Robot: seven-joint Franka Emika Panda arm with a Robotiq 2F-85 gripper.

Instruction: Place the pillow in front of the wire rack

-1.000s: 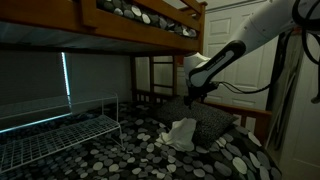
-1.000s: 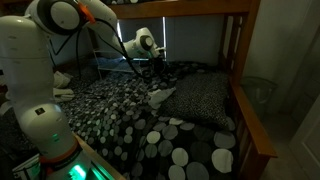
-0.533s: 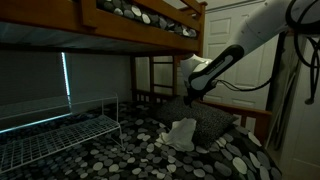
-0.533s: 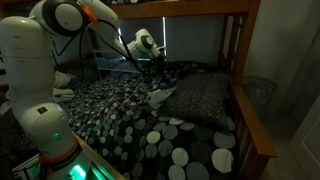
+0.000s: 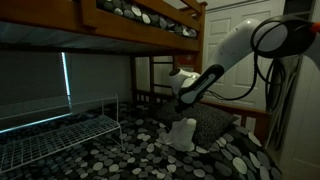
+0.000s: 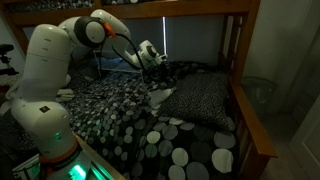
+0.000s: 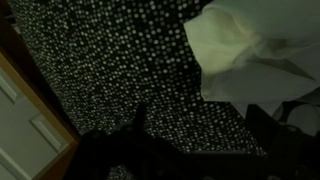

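My spread fingers are still above the white cloth's corner at the pillow's edge (image 5: 184, 123) (image 7: 209, 90). My open gripper needs to move down onto that spot and close.
The pillow (image 5: 216, 119) is dark with fine pale dots and lies at the head of the lower bunk; it also shows in an exterior view (image 6: 201, 97). A crumpled white cloth (image 5: 183, 134) lies against its edge. My gripper (image 5: 186, 106) hangs just above the pillow's edge and the cloth, and shows in an exterior view (image 6: 160, 73) too. In the wrist view the gripper (image 7: 200, 125) is open, its dark fingers (image 7: 140, 122) spread over the dotted pillow fabric (image 7: 120, 60), with the white cloth (image 7: 250, 50) beside them. The wire rack (image 5: 60, 130) stands at the far end of the bed.
The upper bunk (image 5: 130, 15) hangs low overhead. A wooden headboard rail (image 5: 250, 118) and a bedpost (image 6: 237, 50) border the pillow. A large-dotted blanket (image 6: 150, 130) covers the mattress. A white panelled door (image 5: 235, 60) stands behind the bed.
The arm has swung lower and towards the white cloth, bringing the gripper down close over the pillow's edge. The pillow and cloth have not moved.
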